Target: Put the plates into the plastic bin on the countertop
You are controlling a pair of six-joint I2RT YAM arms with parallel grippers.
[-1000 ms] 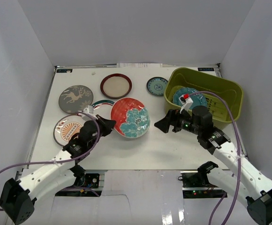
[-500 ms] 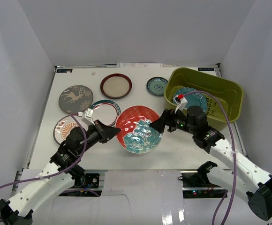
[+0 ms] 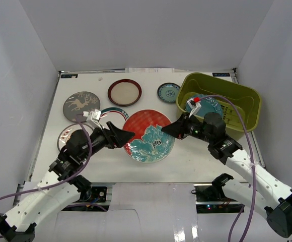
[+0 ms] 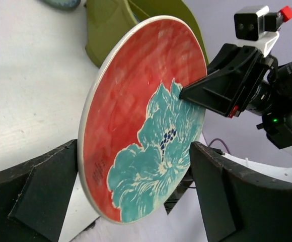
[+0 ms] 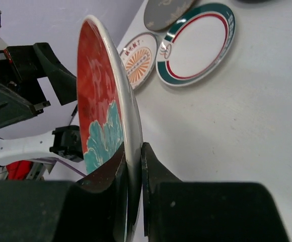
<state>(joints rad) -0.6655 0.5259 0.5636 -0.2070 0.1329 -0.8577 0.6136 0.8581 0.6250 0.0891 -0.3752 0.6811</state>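
The right gripper moves over the olive bin and down to release the plate next, since the bin is outward and to the gripper's right in the top view.
The red-and-teal floral plate (image 3: 148, 137) hangs tilted above the countertop (image 3: 196, 156) between both arms. My right gripper (image 3: 170, 130) is shut on its right rim, and the right wrist view shows both fingers clamping the plate's edge (image 5: 133, 151). My left gripper (image 3: 127, 137) stands open at the plate's left side, its fingers (image 4: 45, 186) spread apart on either side of the plate (image 4: 141, 116) without touching it. The olive plastic bin (image 3: 246, 98) sits at the back right with the teal scalloped plate (image 3: 209, 106) inside.
On the countertop lie the grey deer plate (image 3: 81, 106), the dark red-rimmed cream plate (image 3: 124, 93), the small teal-rimmed plate (image 3: 168, 92), the striped-rim plate (image 5: 196, 43) and the orange sunburst plate (image 5: 138, 58), the last two partly behind my left arm. White walls enclose the surface.
The floral plate passed from left to right: my left gripper carried it up and rightward, then opened, while my right gripper closed on its opposite rim.
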